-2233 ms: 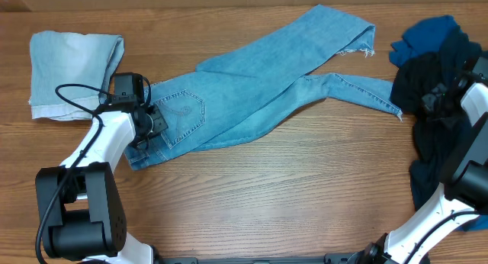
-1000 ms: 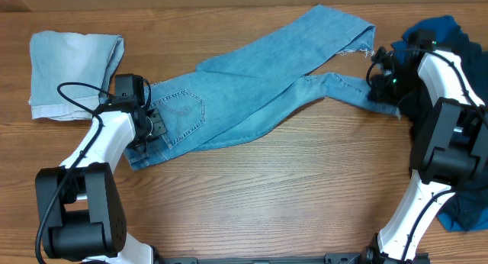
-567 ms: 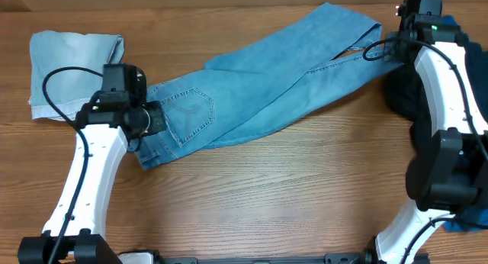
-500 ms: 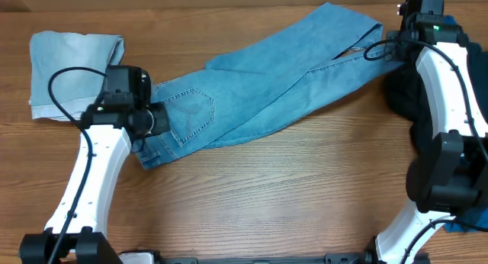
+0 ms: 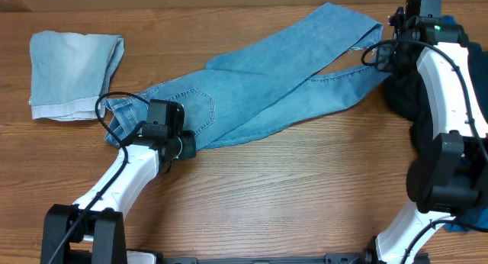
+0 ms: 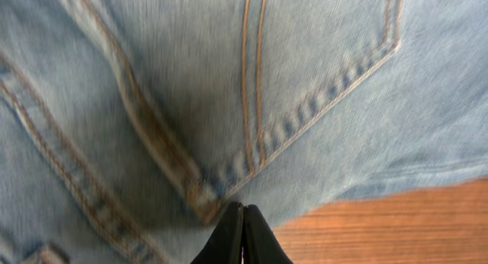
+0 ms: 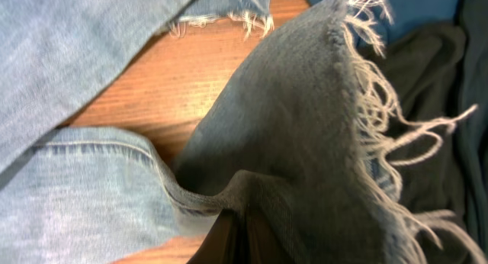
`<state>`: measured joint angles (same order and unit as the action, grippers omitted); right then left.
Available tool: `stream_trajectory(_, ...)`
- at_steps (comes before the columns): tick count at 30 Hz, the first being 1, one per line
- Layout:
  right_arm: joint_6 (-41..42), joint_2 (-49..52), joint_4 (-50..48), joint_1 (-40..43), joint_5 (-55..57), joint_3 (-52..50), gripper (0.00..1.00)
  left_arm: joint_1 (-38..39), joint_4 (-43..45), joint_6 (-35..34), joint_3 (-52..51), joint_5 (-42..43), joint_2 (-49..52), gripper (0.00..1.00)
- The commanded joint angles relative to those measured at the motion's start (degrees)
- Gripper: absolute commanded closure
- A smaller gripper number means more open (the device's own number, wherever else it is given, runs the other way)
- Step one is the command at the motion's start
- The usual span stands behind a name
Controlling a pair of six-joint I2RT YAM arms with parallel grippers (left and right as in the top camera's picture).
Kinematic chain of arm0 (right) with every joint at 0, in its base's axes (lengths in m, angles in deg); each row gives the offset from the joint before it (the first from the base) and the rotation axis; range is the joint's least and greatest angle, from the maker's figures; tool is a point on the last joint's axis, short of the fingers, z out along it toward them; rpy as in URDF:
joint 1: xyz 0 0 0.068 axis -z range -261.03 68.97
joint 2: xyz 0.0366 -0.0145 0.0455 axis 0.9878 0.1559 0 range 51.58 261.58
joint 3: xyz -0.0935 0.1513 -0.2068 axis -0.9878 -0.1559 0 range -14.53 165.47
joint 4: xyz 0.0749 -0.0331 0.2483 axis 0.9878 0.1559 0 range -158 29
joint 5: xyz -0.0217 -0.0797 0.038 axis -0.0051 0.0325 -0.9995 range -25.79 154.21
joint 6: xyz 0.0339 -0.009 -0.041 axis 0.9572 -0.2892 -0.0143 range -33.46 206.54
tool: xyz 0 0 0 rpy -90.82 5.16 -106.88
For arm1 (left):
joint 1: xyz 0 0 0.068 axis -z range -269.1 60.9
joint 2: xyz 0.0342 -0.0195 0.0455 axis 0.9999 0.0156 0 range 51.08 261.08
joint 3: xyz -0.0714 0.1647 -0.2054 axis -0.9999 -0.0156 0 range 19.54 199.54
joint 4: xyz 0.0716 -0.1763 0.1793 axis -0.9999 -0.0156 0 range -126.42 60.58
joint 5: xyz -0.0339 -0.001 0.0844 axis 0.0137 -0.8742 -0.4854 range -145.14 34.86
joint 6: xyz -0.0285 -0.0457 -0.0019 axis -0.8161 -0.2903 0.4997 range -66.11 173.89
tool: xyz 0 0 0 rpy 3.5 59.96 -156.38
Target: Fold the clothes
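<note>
My right gripper holds the jeans' frayed hem and should next draw back beside the dark garments' edge (image 5: 395,98) and release it, because the jeans' lower leg bunches and bends toward the other hem.
The light-blue jeans (image 5: 259,73) lie slantwise across the table, waist at the left and legs toward the back right. My left gripper (image 5: 185,147) is shut, its tips (image 6: 242,209) on the denim at the jeans' front edge, just below the stitched pocket corner (image 6: 252,153). No fold shows between its fingers. My right gripper (image 5: 392,60) is shut on the lower leg near its frayed hem (image 7: 374,119); the cloth bunches at the tips (image 7: 242,215). The other leg's hem (image 7: 229,20) lies on the wood.
A folded paler denim piece (image 5: 72,73) sits at the back left. Dark and royal-blue garments (image 5: 415,104) are heaped at the right edge, under and behind the right arm, with more blue cloth (image 5: 457,218) at the front right. Bare wood spans the front.
My left arm swung toward the front and its shut gripper slid from the waistband past the pocket to the jeans' front edge. The jeans shifted a little at the waist. The right gripper lifted the lower leg's end toward the other leg; the gap between the legs narrowed.
</note>
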<state>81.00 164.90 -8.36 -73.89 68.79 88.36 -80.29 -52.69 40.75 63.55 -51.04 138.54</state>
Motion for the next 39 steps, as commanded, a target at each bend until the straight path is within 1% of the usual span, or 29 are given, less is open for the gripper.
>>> stream_trajectory(1, 0.74, -2.64, 0.87, 0.31, -1.22, 1.49, 0.96, 0.22, 3.3, -0.39, -0.46, -2.23, 0.22, 0.96)
stream_trajectory(4, 0.92, -2.64, 1.18, 0.31, -5.51, 1.49, 0.96, 0.15, 4.44, -0.83, -0.46, -10.97, 1.57, 0.96)
stream_trajectory(6, 1.27, -2.62, 2.32, 0.31, -8.81, 1.49, 0.96, 0.11, 6.36, -0.79, -0.46, -12.96, 5.14, 0.96)
stream_trajectory(9, 5.01, -2.62, 8.31, 0.15, -8.79, 1.49, 0.96, -0.07, 9.66, -0.76, -0.46, -20.02, 9.6, 0.96)
stream_trajectory(10, 6.27, -2.64, 10.73, 0.0, -9.05, 1.49, 0.96, -1.29, 9.88, -0.55, -0.46, -22.56, 10.58, 0.96)
stream_trajectory(15, 10.23, -2.62, 18.14, -0.07, -10.91, 1.51, 0.96, -9.35, 10.12, 0.28, -0.46, -22.49, 11.45, 0.96)
stream_trajectory(17, 10.97, -2.62, 19.61, -0.07, -11.5, 1.51, 0.96, -10.86, 10.14, 2.08, -0.46, -22.53, 11.45, 0.96)
stream_trajectory(19, 10.97, -2.62, 19.74, -0.07, -11.63, 1.49, 0.96, -11.08, 10.14, 4.17, -0.46, -22.77, 11.45, 0.96)
stream_trajectory(21, 10.97, -2.62, 22.4, -0.07, -14.71, 1.49, 0.96, -11.37, 10.01, 4.66, -0.46, -25.49, 11.45, 0.96)
stream_trajectory(22, 10.97, -2.62, 23.26, -0.07, -14.99, 1.49, 0.96, -11.63, 10.03, 4.7, -0.46, -25.53, 11.45, 0.96)
stream_trajectory(25, 11.58, -2.62, 26.21, -0.07, -15.15, 1.49, 0.96, -13.73, 10.05, 4.79, -0.46, -24.98, 11.45, 0.96)
stream_trajectory(27, 11.63, -2.58, 25.9, 0.07, -14.21, 1.38, 0.96, -13.84, 10.05, 4.76, -0.46, -23.39, 11.45, 0.96)
stream_trajectory(31, 14.6, 0.17, 27.98, 0.11, -12.2, -0.15, 0.96, -13.84, 10.05, 4.52, -0.46, -23.1, 11.45, 0.96)
stream_trajectory(32, 14.45, 1.77, 30.62, 0.11, -13.99, -0.2, 0.96, -13.84, 10.05, 4.11, -0.46, -23.06, 11.45, 0.96)
stream_trajectory(33, 12.46, 2.4, 31.93, 0.11, -17.11, -0.2, 0.96, -13.84, 10.05, 4.13, -0.46, -22.56, 11.45, 0.96)
stream_trajectory(34, 7.76, 2.45, 32.74, 0.11, -22.77, -0.15, 0.96, -13.84, 10.05, 4.09, -0.46, -21.97, 11.45, 0.96)
stream_trajectory(35, 4.04, 2.4, 34.49, 0.17, -28.39, 1.95, 0.96, -13.84, 10.08, 3.89, -0.46, -20.96, 11.45, 0.96)
stream_trajectory(38, 4.31, 2.36, 36.26, 0.17, -28.44, 6.23, 0.96, -13.84, 10.05, 3.69, -0.46, -20.55, 11.45, 0.96)
stream_trajectory(39, 8.44, 2.36, 36.17, 0.17, -26.38, 6.62, 0.96, -13.81, 10.05, 3.69, -0.46, -20.52, 11.45, 0.96)
